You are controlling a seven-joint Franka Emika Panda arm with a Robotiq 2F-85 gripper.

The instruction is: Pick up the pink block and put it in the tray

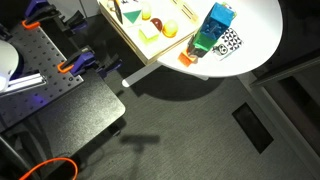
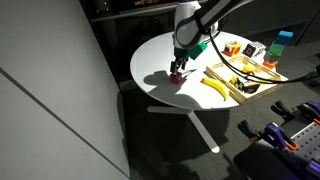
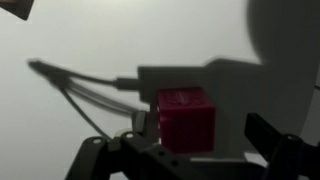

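Note:
The pink block (image 2: 178, 76) (image 3: 187, 118) is not yet between the open fingers, so the gripper should next go down and further outward to it and then close both fingers on the block's sides.
The pink block (image 3: 187, 118) is a small magenta cube resting on the round white table (image 2: 155, 65). In an exterior view the block (image 2: 178, 76) lies under the arm, left of the tray. My gripper (image 3: 205, 138) is above it and still short of it, with the jaws open. In the wrist view the left finger looks closer to the block and the right finger looks farther from it. In an exterior view the gripper (image 2: 180, 67) points down at the block. The light wooden tray (image 2: 262, 78) lies on the table's other side and also shows in the other exterior view (image 1: 130, 38). The gripper is out of that view.
The tray holds a yellow ball (image 1: 170, 30), a pale yellow-green block (image 1: 148, 33) and other small pieces. A blue-green box (image 1: 215, 28) and an orange piece (image 1: 186, 59) stand on the table beside the tray. A perforated bench with orange clamps (image 1: 70, 68) stands beyond the table edge.

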